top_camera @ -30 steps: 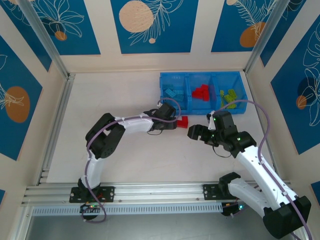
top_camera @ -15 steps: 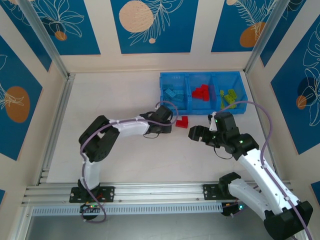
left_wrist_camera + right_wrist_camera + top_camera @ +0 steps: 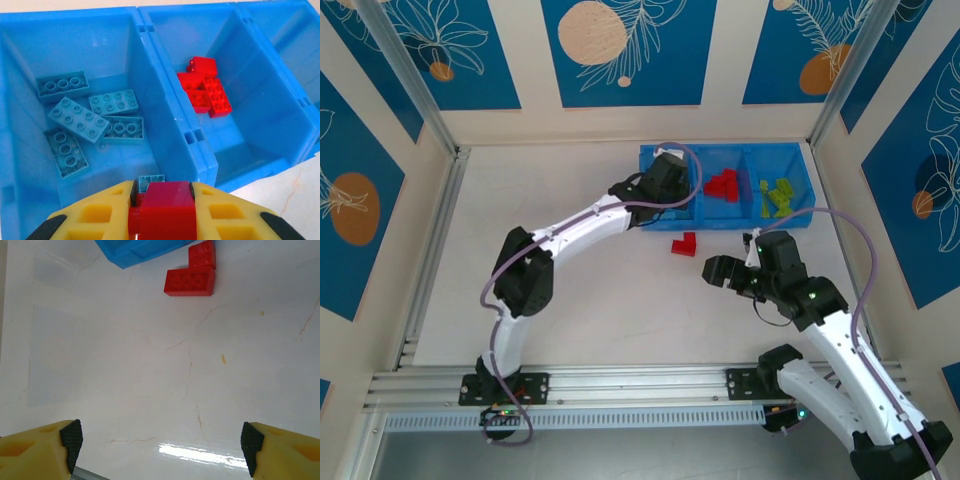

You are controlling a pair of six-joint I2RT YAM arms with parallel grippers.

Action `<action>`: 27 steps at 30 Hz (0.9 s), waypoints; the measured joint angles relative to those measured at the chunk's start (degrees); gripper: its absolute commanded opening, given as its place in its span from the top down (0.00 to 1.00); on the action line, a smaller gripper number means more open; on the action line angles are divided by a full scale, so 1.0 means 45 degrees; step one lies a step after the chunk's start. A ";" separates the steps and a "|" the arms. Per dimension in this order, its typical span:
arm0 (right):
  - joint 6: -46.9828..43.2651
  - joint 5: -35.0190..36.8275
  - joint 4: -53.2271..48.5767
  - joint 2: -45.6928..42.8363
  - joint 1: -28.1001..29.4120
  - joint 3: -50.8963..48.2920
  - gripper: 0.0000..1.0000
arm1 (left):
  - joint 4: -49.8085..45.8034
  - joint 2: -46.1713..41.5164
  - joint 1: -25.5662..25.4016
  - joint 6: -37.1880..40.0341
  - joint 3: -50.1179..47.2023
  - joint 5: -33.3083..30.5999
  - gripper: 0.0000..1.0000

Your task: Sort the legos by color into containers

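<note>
The left gripper carries the matching red lego over the blue tray's divider next and releases it inside the middle section (image 3: pixel 725 209) (image 3: pixel 226 136) on the other side, where red legos lie.
My left gripper (image 3: pixel 162 192) is shut on a red lego (image 3: pixel 166 212) and hovers over the blue tray (image 3: pixel 172 125), above the near end of its left compartment beside the divider. A small light-blue lego (image 3: pixel 151 182) peeks out just beyond the red one; whether it is held I cannot tell. Several light-blue legos (image 3: pixel 77 117) lie in the left compartment, red ones (image 3: pixel 206 90) in the middle, lime green ones (image 3: pixel 778 194) in the right. From above, the left gripper (image 3: pixel 665 186) covers the tray's left part. Two red legos (image 3: pixel 683 243) forming an L (image 3: pixel 192 274) lie on the table before the tray. My right gripper (image 3: pixel 717 270) (image 3: pixel 160 440) stands open, empty, near them.
The tray (image 3: pixel 798 215) sits at the back right, close to the right wall. A metal rail (image 3: pixel 430 250) runs along the left side. The white tabletop (image 3: pixel 580 300) spreads left of the tray and in front of it.
My left gripper rose from the table beside the red legos and swung back over the tray with a red lego in it. The right gripper drifted slightly right.
</note>
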 measured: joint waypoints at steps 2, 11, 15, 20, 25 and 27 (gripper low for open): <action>0.0087 0.0175 -0.0078 -0.0267 0.0000 0.0000 0.15 | -0.0097 0.0835 -0.0058 0.0398 0.1355 0.0267 0.82; 0.0423 0.0622 -0.0262 -0.1088 0.0010 0.0000 0.15 | -0.0160 0.5561 -0.0267 0.1972 0.8553 0.1151 0.64; 0.0461 0.0665 -0.0481 -0.1224 0.0010 0.0000 0.15 | -0.0306 0.6387 -0.0267 0.2686 0.9102 0.1258 0.54; 0.0481 0.0709 -0.0534 -0.1239 0.0010 0.0000 0.15 | -0.0695 0.6329 -0.0355 0.3162 0.9107 0.1336 0.51; 0.0554 0.0821 -0.0529 -0.1239 0.0010 0.0000 0.15 | -0.0583 0.3993 -0.0806 0.3371 0.6135 0.1171 0.51; 0.0559 0.0923 -0.0529 -0.1239 0.0010 0.0000 0.15 | -0.0170 0.2171 -0.1200 0.3342 0.3750 0.0884 0.51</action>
